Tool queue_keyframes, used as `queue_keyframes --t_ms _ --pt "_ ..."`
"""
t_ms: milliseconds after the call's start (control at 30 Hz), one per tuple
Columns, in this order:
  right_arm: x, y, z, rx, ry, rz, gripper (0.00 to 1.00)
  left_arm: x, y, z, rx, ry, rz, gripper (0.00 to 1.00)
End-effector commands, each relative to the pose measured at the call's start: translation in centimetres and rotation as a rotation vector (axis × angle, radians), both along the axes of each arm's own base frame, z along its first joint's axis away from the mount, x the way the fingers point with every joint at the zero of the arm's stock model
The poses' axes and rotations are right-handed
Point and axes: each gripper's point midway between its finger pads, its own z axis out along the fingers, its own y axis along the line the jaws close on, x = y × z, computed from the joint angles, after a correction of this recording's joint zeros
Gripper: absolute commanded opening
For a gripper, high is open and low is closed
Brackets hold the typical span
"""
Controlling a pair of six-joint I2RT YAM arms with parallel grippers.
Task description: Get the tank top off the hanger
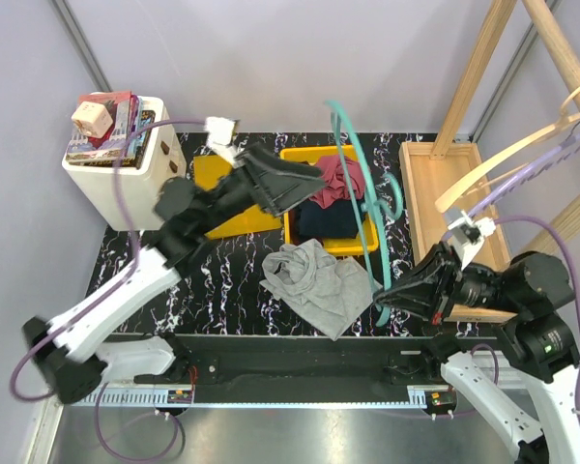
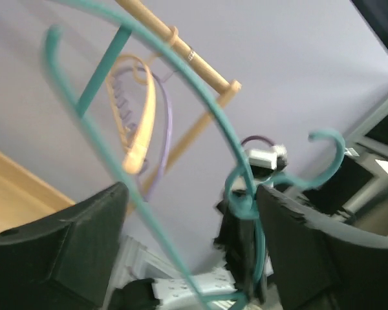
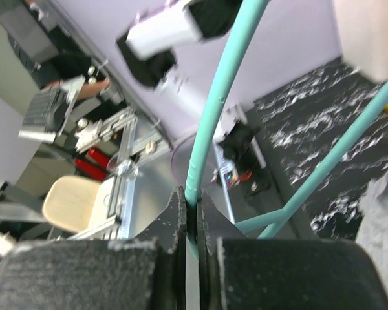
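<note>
My right gripper swings outward next, turns, hangs the bare hanger there and releases it. The free far part of the rack's bar [image 1: 561,44] lies outward of this gripper.
The grey tank top [image 1: 316,281] lies crumpled on the black marbled table [image 1: 213,290], off the teal hanger [image 1: 360,184]. The hanger stands bare above the table. My right gripper [image 1: 385,296] is shut on the hanger's lower end; the right wrist view shows the teal bar [image 3: 207,142] pinched between the jaws [image 3: 193,213]. My left gripper [image 1: 304,182] is open and empty, raised over the yellow bin, to the left of the hanger. In the left wrist view the hanger's arm and hook [image 2: 246,194] pass between the spread fingers [image 2: 71,245] without touching them.
A yellow bin [image 1: 358,244] holds dark blue and maroon clothes. A yellow lid [image 1: 213,174] lies to its left. A white box [image 1: 126,159] with books stands at the back left. A wooden rack [image 1: 454,184] with wooden and purple hangers stands on the right.
</note>
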Motion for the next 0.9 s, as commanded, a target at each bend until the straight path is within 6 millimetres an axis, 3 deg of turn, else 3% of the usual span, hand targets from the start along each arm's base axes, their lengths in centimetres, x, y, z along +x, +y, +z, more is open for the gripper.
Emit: queue_keyframes --t_ms 0,33,100,133,200,333,400,600,733,833,867 --pt "3.9 0.6 5.7 0.069 -0.056 -0.137 0.00 0.9 5.2 -0.5 0.121 -0.121 0.331 0.91" --pt "4.7 0.6 6.3 0.074 -0.054 -0.166 0.00 0.6 7.0 0.2 0.118 -0.154 0.401 0.99" --pt "7.6 0.7 8.5 0.105 -0.026 -0.278 0.00 0.6 8.3 -1.7 0.179 -0.136 0.457 0.99" --pt "8.6 0.7 9.3 0.116 -0.016 -0.314 0.00 0.1 9.8 -1.3 0.175 -0.158 0.505 0.99" --pt "12.0 0.7 11.7 0.157 0.037 -0.425 0.00 0.2 10.8 -3.5 0.229 -0.133 0.542 0.99" --pt "18.1 1.0 14.4 0.216 0.124 -0.588 0.00 -0.7 13.6 -5.4 0.253 -0.121 0.621 0.99" --pt "21.8 1.1 14.7 0.253 0.202 -0.681 0.00 -0.7 14.0 -6.9 0.274 -0.101 0.630 0.99" --pt "29.5 0.3 15.0 0.416 0.344 -0.899 0.00 -1.9 14.5 -8.6 0.303 -0.089 0.603 0.99" --pt "33.0 -1.5 15.1 0.495 0.385 -1.061 0.00 -2.2 14.8 -9.6 0.330 -0.087 0.601 0.99" --pt "35.6 -4.0 15.5 0.546 0.357 -1.243 0.00 -2.3 14.8 -10.5 0.336 -0.074 0.595 0.99" --pt "35.8 -4.6 16.4 0.565 0.336 -1.273 0.00 -2.4 14.7 -10.7 0.336 -0.072 0.588 0.99"
